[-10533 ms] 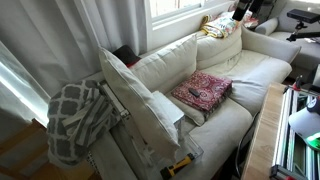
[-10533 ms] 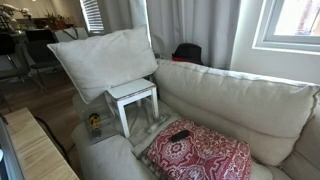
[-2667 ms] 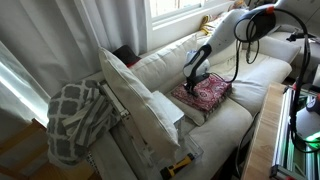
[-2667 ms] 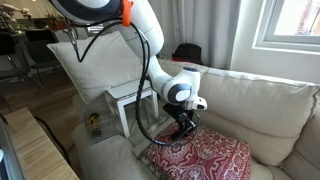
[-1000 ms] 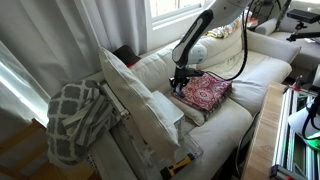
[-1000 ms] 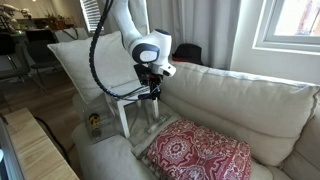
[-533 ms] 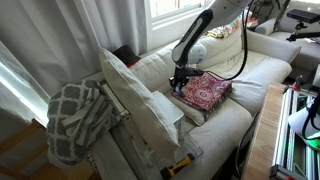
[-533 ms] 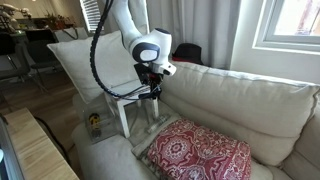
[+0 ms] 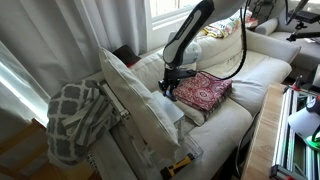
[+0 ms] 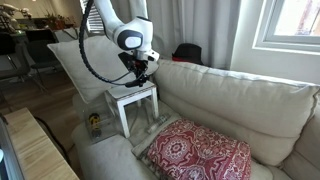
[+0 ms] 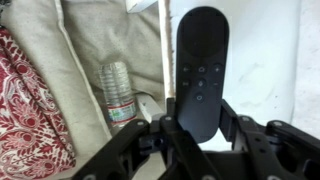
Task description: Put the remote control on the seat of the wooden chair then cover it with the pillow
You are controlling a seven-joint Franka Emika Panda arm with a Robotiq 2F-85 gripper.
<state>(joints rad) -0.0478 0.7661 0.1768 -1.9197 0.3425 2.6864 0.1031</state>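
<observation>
The remote hangs close to the seat's edge, so my gripper moves away from the red pillow and down onto the middle of the white seat next.
My gripper (image 11: 200,123) is shut on the black remote control (image 11: 203,55), which sticks out lengthways past the fingers. In the wrist view the remote hangs over the white seat (image 11: 262,60) of the wooden chair. In an exterior view the gripper (image 10: 139,74) hovers just above the chair's seat (image 10: 132,94), beside the sofa's end. The large off-white pillow (image 10: 100,58) leans upright against the chair's far side. In an exterior view the gripper (image 9: 168,86) sits beside the same pillow (image 9: 135,95), which hides most of the chair.
A red patterned cushion (image 10: 200,152) lies on the cream sofa (image 10: 240,105). A clear plastic bottle (image 11: 118,95) sits in the gap between sofa and chair. A grey-and-white lattice blanket (image 9: 75,120) hangs behind the pillow.
The arm has carried the remote away from the red cushion, sideways to above the chair seat. The grip on the remote is new.
</observation>
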